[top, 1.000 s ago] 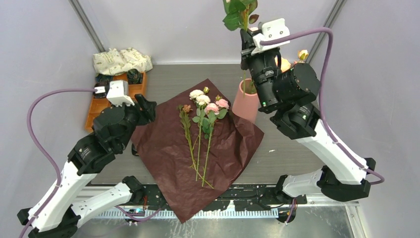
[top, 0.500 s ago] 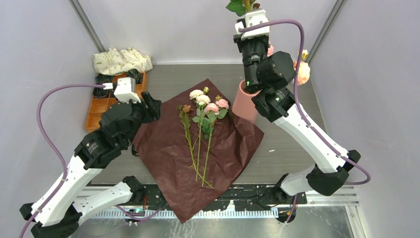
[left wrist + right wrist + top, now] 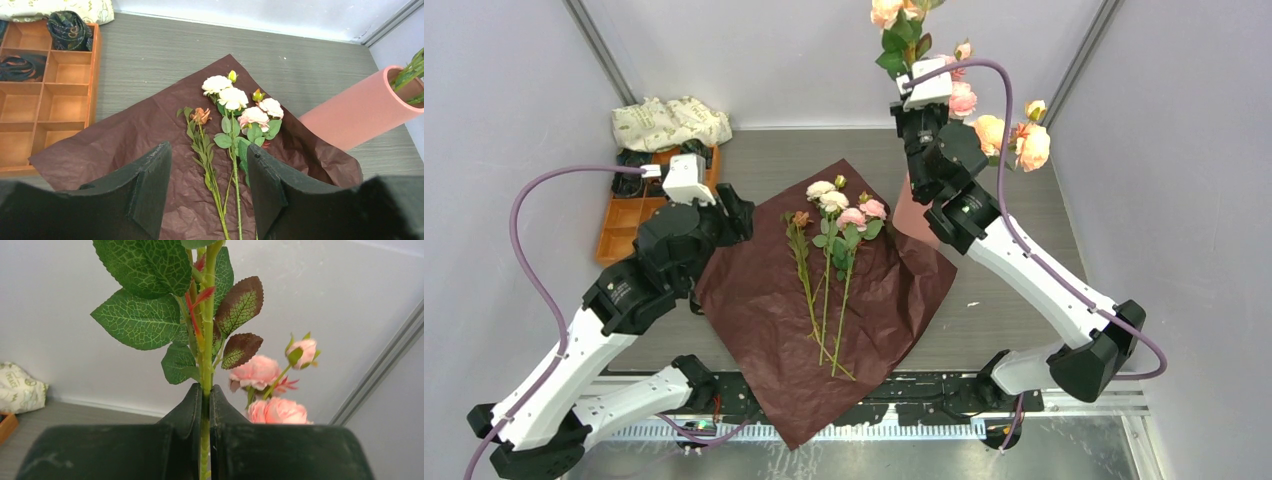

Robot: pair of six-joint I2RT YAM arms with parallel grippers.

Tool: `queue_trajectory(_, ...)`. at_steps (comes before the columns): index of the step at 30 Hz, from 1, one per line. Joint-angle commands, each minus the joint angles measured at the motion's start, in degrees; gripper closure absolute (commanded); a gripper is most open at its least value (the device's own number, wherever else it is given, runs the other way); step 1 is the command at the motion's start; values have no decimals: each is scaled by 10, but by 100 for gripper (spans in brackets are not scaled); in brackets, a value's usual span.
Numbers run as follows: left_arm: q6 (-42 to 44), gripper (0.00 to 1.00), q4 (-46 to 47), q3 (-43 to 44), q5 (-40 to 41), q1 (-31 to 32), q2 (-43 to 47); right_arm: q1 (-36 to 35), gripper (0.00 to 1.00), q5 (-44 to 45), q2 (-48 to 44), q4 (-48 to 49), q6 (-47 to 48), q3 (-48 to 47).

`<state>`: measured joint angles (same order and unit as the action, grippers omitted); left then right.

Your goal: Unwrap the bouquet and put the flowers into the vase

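Note:
The leafy stem is hanging upright high over the vase (image 3: 919, 215), so my right gripper needs to move down toward the vase's opening next and slide the leafy stem in beside the green stems.
The bouquet lies unwrapped: its maroon paper (image 3: 769, 300) is spread flat on the table. Several flowers (image 3: 839, 212) (image 3: 235, 100) lie on it, heads pointing to the back. The salmon-pink vase (image 3: 360, 112) stands at the paper's right corner, and in the top view my right arm mostly covers the vase (image 3: 919, 215). Green stems (image 3: 412, 75) stick out of its mouth. My right gripper (image 3: 205, 390) is shut on an upright leafy stem (image 3: 206, 330), high over the vase. Pink roses (image 3: 260, 371) show beside it. My left gripper (image 3: 209, 147) hovers open above the lying stems.
An orange compartment tray (image 3: 624, 215) (image 3: 45, 90) with dark rolled cloths (image 3: 67, 30) sits at the back left. A cream patterned bundle (image 3: 669, 122) lies behind it. Peach roses (image 3: 1029, 145) hang near the right wall. The paper's near corner overhangs the table's front edge.
My right arm has swung down with the stem, bringing more rose heads into the top view. My left arm has shifted slightly right toward the paper.

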<state>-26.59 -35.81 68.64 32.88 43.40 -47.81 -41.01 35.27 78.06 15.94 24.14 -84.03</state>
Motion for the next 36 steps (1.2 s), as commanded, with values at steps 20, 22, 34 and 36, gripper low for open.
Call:
queue_trajectory(20,-13,41,54,-11,-27,0,-55,4,41,23,-183,-16,-165,222)
queue_trajectory(22,-19,41,57,-11,-33,1,-65,5,26,21,-197,-34,-171,224)
queue_trajectory(34,-46,39,47,11,-66,-1,-169,4,20,-53,-323,-116,-269,231)
queue_trajectory(36,-51,39,33,23,-76,-3,-194,4,20,-71,-349,-131,-288,232)
